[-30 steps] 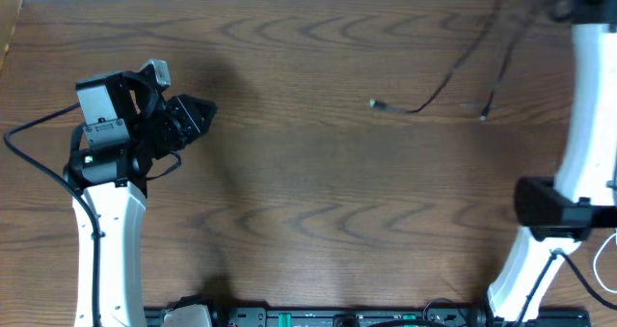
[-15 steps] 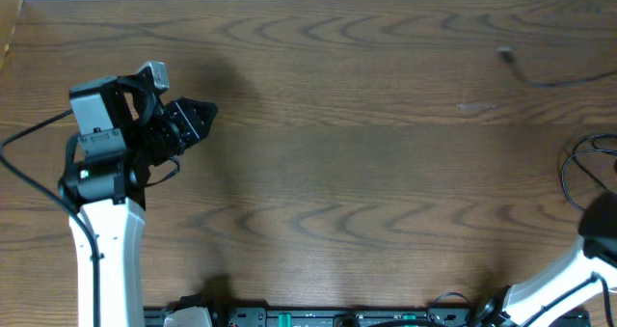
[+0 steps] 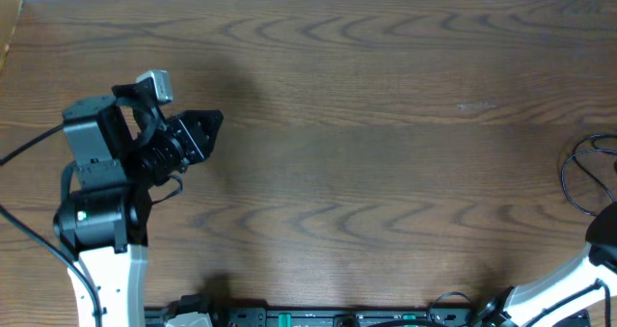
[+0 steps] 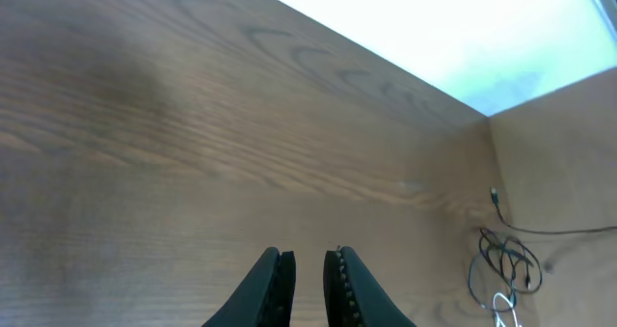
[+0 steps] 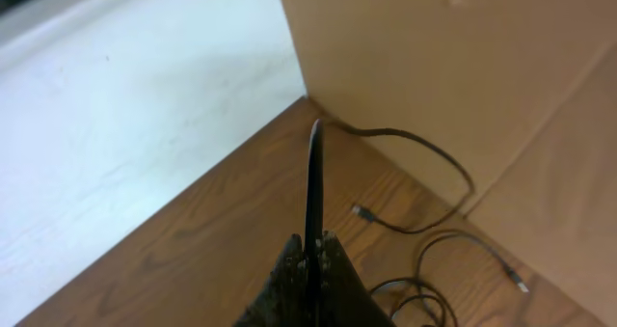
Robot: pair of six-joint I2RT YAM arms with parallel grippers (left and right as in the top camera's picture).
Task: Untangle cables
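The bare wood beside the black loops is clear of other cables, so my right gripper will next move down toward it and let go of the cable there.
The cables [image 3: 590, 176] lie as thin black loops at the table's right edge in the overhead view. In the left wrist view they form a far-off tangle [image 4: 506, 262] with a white cord [image 4: 501, 304] in it. My right gripper [image 5: 310, 245] is shut on one black cable [image 5: 313, 177], which rises straight from the jaws and curves right to a plug end [image 5: 361, 212]. More black loops [image 5: 434, 269] lie beside it. The right gripper itself is outside the overhead view. My left gripper [image 3: 208, 125] [image 4: 309, 266] hovers over bare wood at the left, jaws slightly apart, holding nothing.
A cardboard wall [image 5: 463, 67] stands close behind the cables at the table's right corner. A white surface [image 5: 125, 124] runs along the table's far edge. The right arm's white link [image 3: 564, 288] enters at the bottom right.
The right arm swung from the top right to beyond the lower right edge, dragging the cables from the upper right to the right edge. The left arm shifted slightly.
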